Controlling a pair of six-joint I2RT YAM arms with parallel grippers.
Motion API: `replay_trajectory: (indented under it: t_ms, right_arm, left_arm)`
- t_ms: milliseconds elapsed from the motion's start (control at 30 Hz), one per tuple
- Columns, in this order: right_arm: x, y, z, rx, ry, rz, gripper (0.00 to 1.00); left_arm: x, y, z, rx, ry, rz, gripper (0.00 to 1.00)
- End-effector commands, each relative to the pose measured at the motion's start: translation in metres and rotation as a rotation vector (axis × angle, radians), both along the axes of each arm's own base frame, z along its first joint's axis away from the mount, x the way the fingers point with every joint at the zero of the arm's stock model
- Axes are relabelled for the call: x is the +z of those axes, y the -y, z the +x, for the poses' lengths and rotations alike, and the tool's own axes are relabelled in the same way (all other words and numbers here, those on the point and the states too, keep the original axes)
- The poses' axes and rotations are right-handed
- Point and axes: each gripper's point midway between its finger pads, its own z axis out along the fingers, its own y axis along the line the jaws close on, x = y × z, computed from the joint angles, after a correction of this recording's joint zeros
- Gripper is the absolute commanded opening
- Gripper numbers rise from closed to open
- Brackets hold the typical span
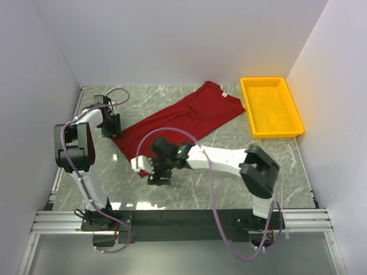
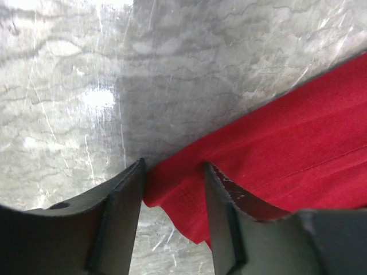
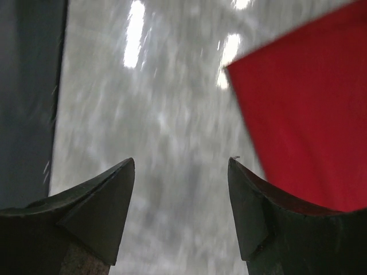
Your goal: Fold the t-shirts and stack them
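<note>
The t-shirt hem's near corner [image 1: 142, 174] [image 3: 233, 71] is to the left of my right gripper in the top view, and bare marble is between the gripper's fingers. My right gripper should move down and across onto that corner.
One dark red t-shirt [image 1: 183, 117] lies in a long diagonal band on the marble table, with its collar and white tag [image 1: 223, 94] at the far right and its hem at the near left. My left gripper [image 1: 113, 130] is down at the hem's left corner. In the left wrist view its jaws [image 2: 174, 165] stand apart, and the cloth's corner [image 2: 183, 200] lies loose between them. My right gripper [image 1: 157, 176] hovers by the hem's near corner. It is open [image 3: 180, 161] over bare marble, with the red cloth [image 3: 304, 114] just behind it.
A yellow plastic tray [image 1: 271, 109] sits at the far right of the table, a short gap away from the shirt's shoulder. White walls close in on the left, back and right. The black rail with both arm bases runs along the near edge.
</note>
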Motion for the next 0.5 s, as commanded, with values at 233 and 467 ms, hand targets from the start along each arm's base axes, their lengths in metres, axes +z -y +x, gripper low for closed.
replay_trajectory:
  t_ms: [233,467]
  right_arm:
    - [-0.003,-0.087,0.034,-0.213,0.233,0.096,0.74]
    - [-0.020,-0.101,0.039,-0.230,0.241,0.076,0.73]
  left_arm:
    - [0.004,-0.004,-0.020,0.099,-0.066,-0.016,0.58]
    - [0.024,-0.012,-0.018,0.137,-0.019,-0.021,0.58]
